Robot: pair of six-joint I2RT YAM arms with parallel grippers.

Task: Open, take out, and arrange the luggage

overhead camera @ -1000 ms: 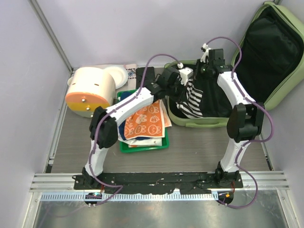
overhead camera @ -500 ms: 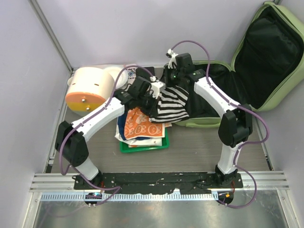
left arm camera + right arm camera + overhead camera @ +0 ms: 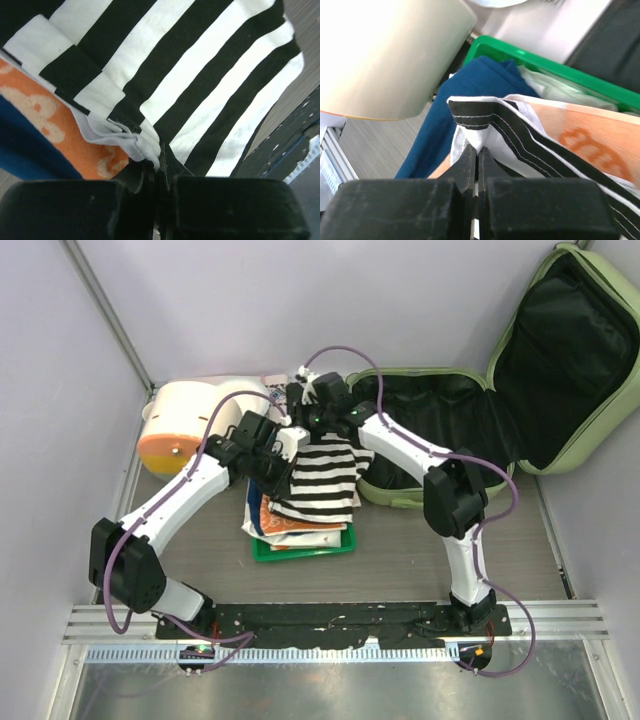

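Note:
I should bring the garment's upper edge down with my right gripper, over the pile toward the round container, since the blue cloth there lies uncovered.
The pale green luggage (image 3: 455, 502) lies open at the back right, its lid (image 3: 565, 350) leaning up and its black lining showing. A black-and-white striped garment (image 3: 320, 478) hangs over the pile of clothes on the green tray (image 3: 300, 546). My left gripper (image 3: 283, 462) is shut on the garment's left edge, which also shows in the left wrist view (image 3: 200, 85). My right gripper (image 3: 300, 418) is shut on the garment's upper edge, pinching its hem (image 3: 485, 125). Both grippers are left of the luggage, over the tray.
A cream-and-orange round container (image 3: 190, 430) stands at the back left, close to my right gripper, and shows in the right wrist view (image 3: 385, 55). An orange patterned cloth (image 3: 290, 525) and a blue cloth (image 3: 470, 85) lie on the tray. Walls close in on both sides.
Both grippers have carried the striped garment left, out of the luggage and over the tray's pile. The left arm has swung far left and the right arm has reached across.

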